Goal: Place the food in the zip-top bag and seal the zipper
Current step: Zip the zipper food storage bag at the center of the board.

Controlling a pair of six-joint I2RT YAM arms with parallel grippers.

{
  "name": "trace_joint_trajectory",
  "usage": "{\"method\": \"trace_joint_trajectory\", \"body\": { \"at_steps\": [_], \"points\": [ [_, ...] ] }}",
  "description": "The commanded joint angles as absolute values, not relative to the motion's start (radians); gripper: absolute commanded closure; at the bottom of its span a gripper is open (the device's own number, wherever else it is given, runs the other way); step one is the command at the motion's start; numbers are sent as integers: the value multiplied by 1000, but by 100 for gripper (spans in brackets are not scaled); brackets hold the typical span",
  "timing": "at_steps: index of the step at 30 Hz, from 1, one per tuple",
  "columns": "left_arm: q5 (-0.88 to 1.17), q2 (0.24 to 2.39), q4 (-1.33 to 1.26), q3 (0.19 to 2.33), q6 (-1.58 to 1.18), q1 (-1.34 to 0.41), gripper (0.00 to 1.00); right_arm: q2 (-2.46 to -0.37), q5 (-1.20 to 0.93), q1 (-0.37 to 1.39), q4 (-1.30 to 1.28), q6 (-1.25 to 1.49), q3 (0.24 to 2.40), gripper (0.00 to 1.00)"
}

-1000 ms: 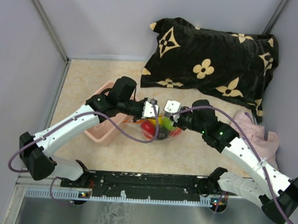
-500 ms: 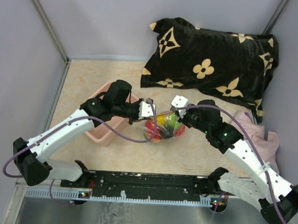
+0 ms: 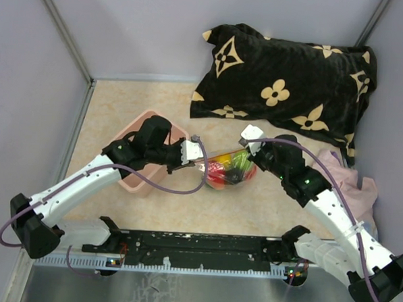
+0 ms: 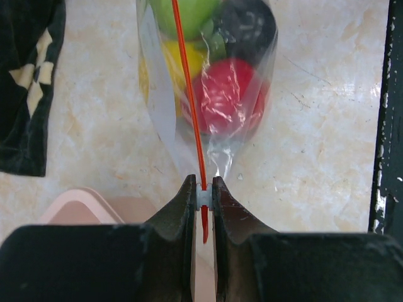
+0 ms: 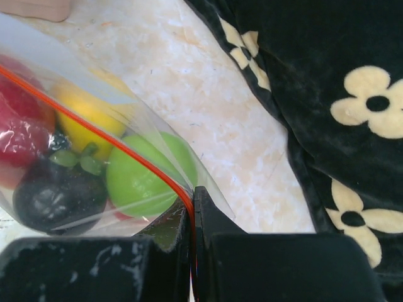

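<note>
My left gripper pulls the slider back and left in the top view toward the zipper's tip (image 4: pixel 205 239) next, since a red-orange zipper part shows past the slider.
The zip-top bag (image 3: pixel 229 171) hangs stretched between my two grippers, just above the table. The food (image 4: pixel 225 95) is inside it: red, yellow, light green (image 5: pixel 143 179) and dark brown (image 5: pixel 55 196) pieces. The zipper (image 4: pixel 187 94) runs as a thin red-orange line along the bag's top edge. My left gripper (image 4: pixel 202 196) is shut on the small white slider at one end of the zipper. My right gripper (image 5: pixel 192 200) is shut on the other end of the strip, at the bag's corner. In the top view the left gripper (image 3: pixel 202 162) is left of the bag and the right gripper (image 3: pixel 253 156) is on its right.
A pink bin (image 3: pixel 140 179) sits under my left forearm, left of the bag. A black pillow with cream flowers (image 3: pixel 286 81) lies at the back right. A pink cloth (image 3: pixel 352 182) lies by the right wall, under my right arm.
The two grippers have drawn apart, the left one leftward and the right one rightward. The bag has been zipped shut between them.
</note>
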State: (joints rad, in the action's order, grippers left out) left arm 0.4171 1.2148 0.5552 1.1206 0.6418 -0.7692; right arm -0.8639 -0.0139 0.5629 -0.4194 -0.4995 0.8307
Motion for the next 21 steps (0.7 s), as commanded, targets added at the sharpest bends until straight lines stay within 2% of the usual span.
{"method": "trace_joint_trajectory", "body": {
  "at_steps": [1,11,21],
  "points": [
    [380,1151,583,1058,615,-756,98,-850,109,535,-344,-488,841,100],
    [340,1065,543,989,567,-752,98,-819,146,534,-260,-457,802,100],
    [313,982,512,915,554,-752,96,-785,96,534,-226,-406,775,100]
  ]
}}
